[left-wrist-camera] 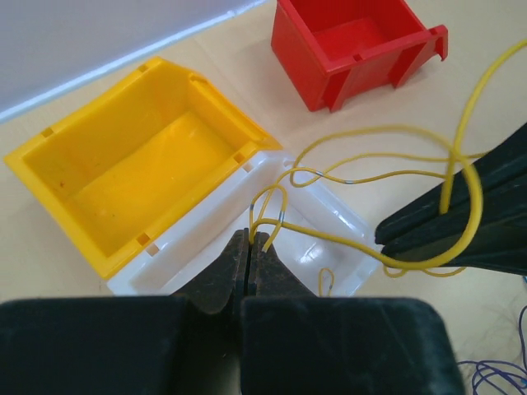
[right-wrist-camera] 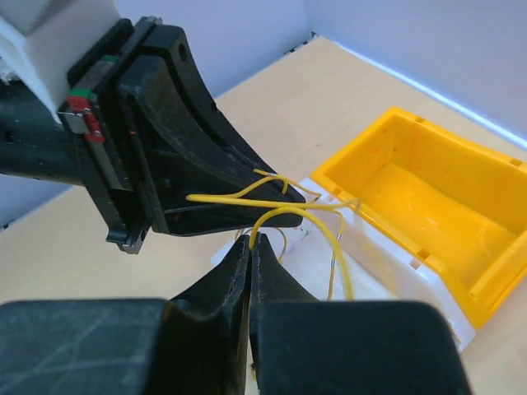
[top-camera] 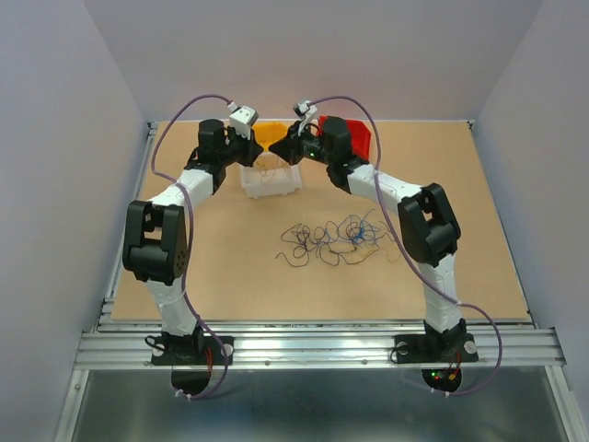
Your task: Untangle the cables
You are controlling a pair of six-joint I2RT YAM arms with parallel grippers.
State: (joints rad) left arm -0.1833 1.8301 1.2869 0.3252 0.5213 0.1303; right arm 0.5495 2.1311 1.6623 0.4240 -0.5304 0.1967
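My left gripper lowers its yellow cable loops toward the white bin's open inside next and releases them, since the bin lies below the gripper.
Both grippers hang close together over a white bin (top-camera: 270, 181), each shut on a thin yellow cable. In the left wrist view my left gripper (left-wrist-camera: 249, 239) pinches yellow cable loops (left-wrist-camera: 387, 177), and the cable runs right around the right gripper's black fingers (left-wrist-camera: 461, 226). In the right wrist view my right gripper (right-wrist-camera: 249, 241) pinches a yellow cable (right-wrist-camera: 321, 226) that arcs up across the left gripper's fingers (right-wrist-camera: 206, 177). From above, the left gripper (top-camera: 260, 152) and right gripper (top-camera: 282, 147) nearly touch. A tangle of blue, dark and pale cables (top-camera: 331, 239) lies on the table.
A yellow bin (left-wrist-camera: 140, 173) stands beside the white bin (left-wrist-camera: 329, 226), and a red bin (left-wrist-camera: 354, 45) farther back. They also show from above, the yellow bin (top-camera: 269, 133) and the red bin (top-camera: 357, 138). Blue cable ends (left-wrist-camera: 494, 374) lie at the lower right.
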